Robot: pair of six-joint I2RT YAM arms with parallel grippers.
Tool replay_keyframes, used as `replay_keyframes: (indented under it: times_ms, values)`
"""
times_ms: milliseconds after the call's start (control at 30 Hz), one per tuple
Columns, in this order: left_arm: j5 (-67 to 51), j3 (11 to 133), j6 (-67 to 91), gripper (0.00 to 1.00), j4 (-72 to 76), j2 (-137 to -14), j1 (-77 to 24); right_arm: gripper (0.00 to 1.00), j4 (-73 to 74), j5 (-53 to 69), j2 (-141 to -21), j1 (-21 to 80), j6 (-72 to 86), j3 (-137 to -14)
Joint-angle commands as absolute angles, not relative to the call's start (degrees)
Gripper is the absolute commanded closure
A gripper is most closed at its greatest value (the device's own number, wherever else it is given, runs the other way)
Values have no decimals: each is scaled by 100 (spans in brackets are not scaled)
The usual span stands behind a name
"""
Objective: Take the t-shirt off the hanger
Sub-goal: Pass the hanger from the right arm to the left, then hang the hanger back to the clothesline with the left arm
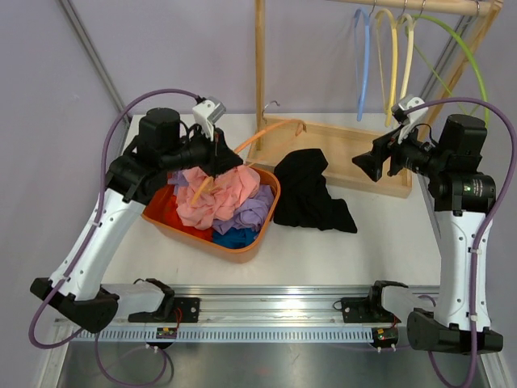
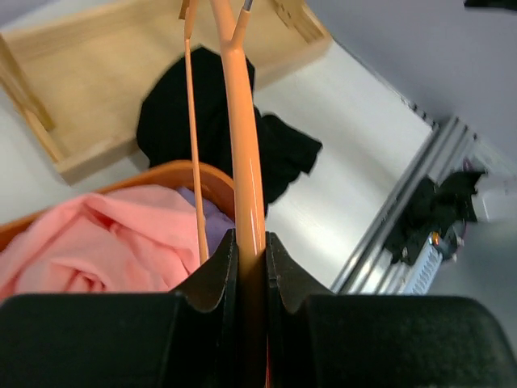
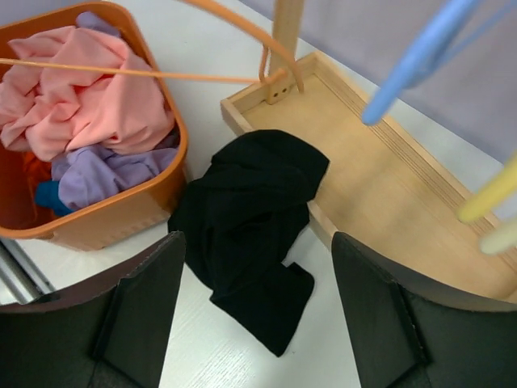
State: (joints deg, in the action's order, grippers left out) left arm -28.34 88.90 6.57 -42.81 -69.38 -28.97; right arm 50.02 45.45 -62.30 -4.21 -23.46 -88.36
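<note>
The orange hanger (image 1: 266,132) rises outward to the bar beside the wooden post next. My left gripper hooks it there, then releases it, since the t-shirt is already off it.
The black t-shirt (image 1: 311,194) lies crumpled on the white table, its upper part draped over the edge of the wooden rack base (image 1: 363,153). It hangs on nothing. The orange hanger (image 1: 266,132) is bare and held above the basket, with my left gripper (image 1: 216,158) shut on one of its arms. In the left wrist view the hanger (image 2: 242,145) runs straight up from the left gripper (image 2: 251,242), with the t-shirt (image 2: 202,121) beyond it. My right gripper (image 3: 258,242) hovers open above the t-shirt (image 3: 250,218), apart from it and holding nothing.
An orange basket (image 1: 242,252) of pink, purple and blue clothes stands under the left gripper. The rack's wooden post (image 1: 260,65) rises behind. Blue (image 1: 363,56), yellow (image 1: 393,56) and green (image 1: 472,56) hangers hang on the rail at the back right.
</note>
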Motion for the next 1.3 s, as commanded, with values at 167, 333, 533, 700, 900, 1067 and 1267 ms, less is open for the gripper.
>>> replay_keyframes:
  times_ms: [167, 333, 533, 700, 900, 1067, 1267]
  values:
    - [-1995, 10475, 1397, 100, -2629, -8251, -2856, 20, 4518, 4430, -5951, -861, -1644, -8359]
    - [-1960, 11732, 1695, 100, -2198, -9445, -2865, 20, 4395, 4403, -5740, -870, -1477, -7938]
    - [-2135, 12945, 2433, 100, -1767, -10335, -2874, 20, 4263, 4430, -5511, -870, -1275, -7612]
    - [-2276, 13517, 3031, 100, -1178, -10959, -2892, 20, 4122, 4544, -5441, -870, -1072, -7401]
    - [-2048, 13851, 3629, 100, -546, -11425, -2918, 20, 3955, 4684, -5388, -870, -870, -7242]
    - [-1662, 14352, 3937, 100, -413, -11961, -2935, 20, 3841, 4781, -5318, -870, -747, -7172]
    - [-1011, 14765, 4069, 100, -168, -12418, -3050, 20, 3718, 4913, -5133, -870, -554, -7005]
